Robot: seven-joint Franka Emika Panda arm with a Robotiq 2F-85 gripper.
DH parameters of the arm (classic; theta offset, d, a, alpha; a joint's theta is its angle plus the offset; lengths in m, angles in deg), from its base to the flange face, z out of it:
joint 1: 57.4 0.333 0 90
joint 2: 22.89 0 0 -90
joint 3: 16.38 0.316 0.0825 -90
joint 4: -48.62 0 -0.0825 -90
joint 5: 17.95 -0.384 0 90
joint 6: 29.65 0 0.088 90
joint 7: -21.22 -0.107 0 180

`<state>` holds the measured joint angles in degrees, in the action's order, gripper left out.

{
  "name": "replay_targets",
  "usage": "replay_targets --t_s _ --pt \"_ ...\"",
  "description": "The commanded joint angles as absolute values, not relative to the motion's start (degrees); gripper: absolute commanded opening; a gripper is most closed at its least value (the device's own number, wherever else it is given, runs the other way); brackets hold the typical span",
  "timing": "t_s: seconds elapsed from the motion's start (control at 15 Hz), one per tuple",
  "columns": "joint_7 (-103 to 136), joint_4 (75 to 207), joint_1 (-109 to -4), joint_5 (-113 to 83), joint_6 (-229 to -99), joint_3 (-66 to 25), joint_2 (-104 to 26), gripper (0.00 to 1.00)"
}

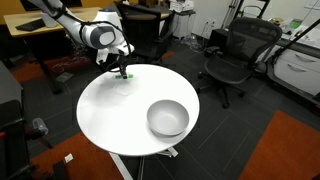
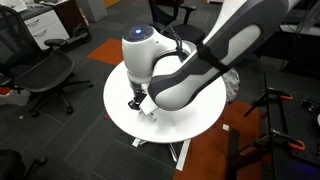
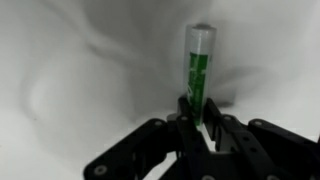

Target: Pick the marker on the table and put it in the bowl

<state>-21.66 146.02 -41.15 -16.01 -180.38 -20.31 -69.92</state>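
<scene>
The bowl is across the table from my gripper, so I need to raise it, carry the green marker (image 3: 199, 70) over the bowl's open middle and release.
The green marker (image 3: 199, 70) with a pale end lies on the round white table (image 1: 110, 105), at its far edge in an exterior view (image 1: 128, 73). My gripper (image 3: 198, 110) is down at the table with its fingers shut on the marker's near end; the pale end sticks out ahead of the fingers. The gripper also shows in both exterior views (image 1: 122, 71) (image 2: 137, 103). The grey-silver bowl (image 1: 167, 118) stands on the table's opposite side, well apart from the gripper. In an exterior view my arm hides the bowl.
Black office chairs (image 1: 232, 55) (image 2: 45, 75) stand around the table. A wooden desk (image 1: 40, 25) is behind it. The floor has dark carpet with an orange patch (image 1: 290, 150).
</scene>
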Motion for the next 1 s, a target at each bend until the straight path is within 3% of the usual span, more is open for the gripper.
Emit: replay_targets --t_s 0.0,0.67,0.93 --pt "-21.3 150.7 -39.9 -16.0 -181.1 -22.2 -64.5 0.05" --pt "-19.6 173.0 -40.5 -3.8 -187.3 -31.9 -38.4 0.05" --pt "-18.2 179.6 -45.6 4.4 -186.4 -33.4 -28.6 0.05"
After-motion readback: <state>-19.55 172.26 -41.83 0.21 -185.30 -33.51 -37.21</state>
